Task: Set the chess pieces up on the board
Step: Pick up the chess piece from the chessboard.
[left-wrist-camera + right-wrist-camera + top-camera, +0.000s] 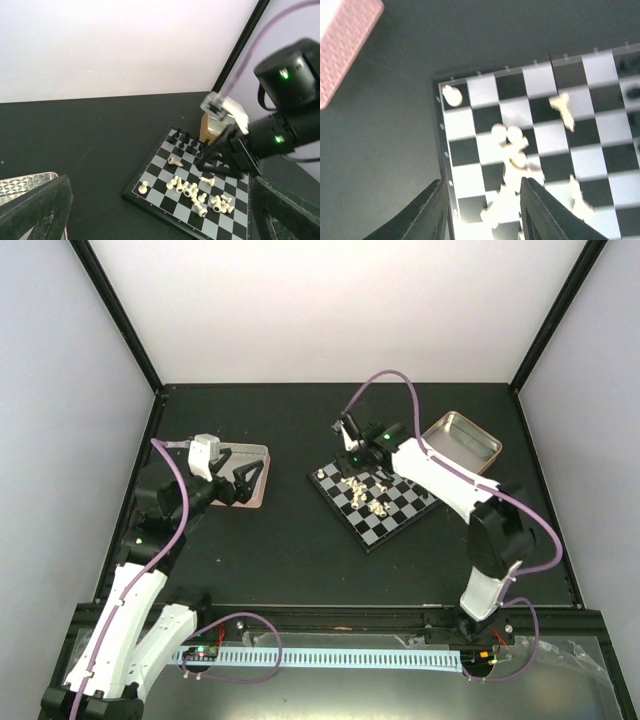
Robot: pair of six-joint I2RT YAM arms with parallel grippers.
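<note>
The robot's right gripper will next move back toward the robot's base and down onto the base of the toppled white king [355, 505] [491, 216], because that end of the king sticks out from the heap.
The board [392, 512] lies right of the table's centre, turned diagonally. Cream-white chess pieces [368, 495] lie heaped and toppled on its middle. In the left wrist view the heap [192, 192] shows clearly, one white piece [143, 188] stands upright on a near corner square, and black pieces [186, 139] stand along the far edge. My right gripper [347, 440] hovers over the board's far-left part, open and empty. In the blurred right wrist view its fingers [482, 212] straddle white pieces [512, 145]. My left gripper [250, 480] is open and empty, left of the board.
A silver tin [462, 440] sits behind the board at the right. Another tin [255, 455] with a pinkish side lies under my left gripper; its corner shows in the left wrist view [22, 183]. Black frame posts stand at the back corners.
</note>
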